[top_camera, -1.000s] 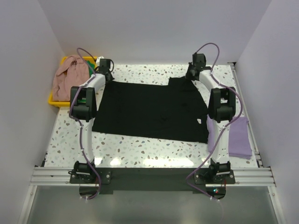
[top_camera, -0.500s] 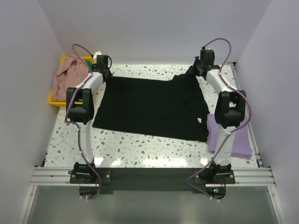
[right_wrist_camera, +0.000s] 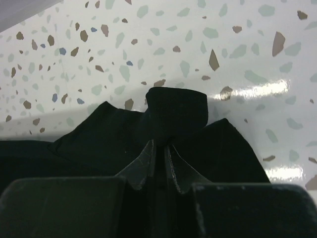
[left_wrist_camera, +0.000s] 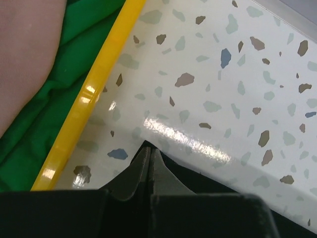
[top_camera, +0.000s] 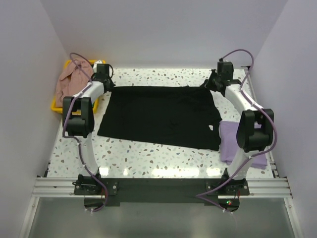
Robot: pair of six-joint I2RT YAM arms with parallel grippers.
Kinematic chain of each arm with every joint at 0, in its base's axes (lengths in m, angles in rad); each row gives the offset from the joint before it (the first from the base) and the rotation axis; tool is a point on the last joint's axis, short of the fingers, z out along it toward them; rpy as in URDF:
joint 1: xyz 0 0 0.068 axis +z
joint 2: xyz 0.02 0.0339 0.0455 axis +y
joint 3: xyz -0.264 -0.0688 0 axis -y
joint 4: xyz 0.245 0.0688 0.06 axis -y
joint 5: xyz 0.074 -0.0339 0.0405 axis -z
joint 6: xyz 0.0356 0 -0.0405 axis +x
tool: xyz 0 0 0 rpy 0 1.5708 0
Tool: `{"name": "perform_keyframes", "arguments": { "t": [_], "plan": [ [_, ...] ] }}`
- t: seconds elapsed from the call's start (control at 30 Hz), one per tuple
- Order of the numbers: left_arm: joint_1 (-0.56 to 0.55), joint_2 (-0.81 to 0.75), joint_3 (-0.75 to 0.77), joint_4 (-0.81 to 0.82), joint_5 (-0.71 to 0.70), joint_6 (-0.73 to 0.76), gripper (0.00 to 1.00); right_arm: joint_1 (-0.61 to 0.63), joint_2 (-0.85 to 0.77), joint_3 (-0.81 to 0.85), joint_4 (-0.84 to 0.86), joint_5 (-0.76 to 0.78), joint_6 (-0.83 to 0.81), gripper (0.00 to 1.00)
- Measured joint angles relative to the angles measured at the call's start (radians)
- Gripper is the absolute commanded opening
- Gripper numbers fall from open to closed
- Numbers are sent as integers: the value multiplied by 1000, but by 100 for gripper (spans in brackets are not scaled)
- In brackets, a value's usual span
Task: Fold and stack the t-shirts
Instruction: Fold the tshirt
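Observation:
The shirt lies spread out nearer me. My right gripper should move back over the black t-shirt's right end next and then let go of the bunched fold there.
A black t-shirt lies spread across the middle of the speckled table. My left gripper is shut on its far left corner, which shows as a black point between the fingers in the left wrist view. My right gripper is shut on its far right corner, and a bunch of black cloth pokes out past the fingertips in the right wrist view. A folded lilac t-shirt lies at the near right, partly behind my right arm.
A yellow bin at the far left holds a pink garment and green cloth; its rim runs close to my left gripper. White walls enclose the table on three sides.
Both grippers have moved outward and up with the shirt's corners. The folded far right part has been pulled flat and the shirt's far edge now runs straight.

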Motion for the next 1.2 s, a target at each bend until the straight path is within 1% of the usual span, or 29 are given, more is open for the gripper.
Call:
{"name": "perform_keyframes", "arguments": {
  "t": [0.3,0.53,0.97,1.2],
  "plan": [
    [2,-139,-186,12,15,-38,0,8,-222,-267,8,-4,32,0],
    [4,-231,-305,15,16,-57,0,30,-340,-428,-5,-3,47,0],
    [6,-363,-439,-11,2,-101,0,40,-455,-572,-25,4,74,0],
    [6,-408,-506,-19,-4,-130,0,41,-468,-647,-17,2,85,0]
  ]
}}
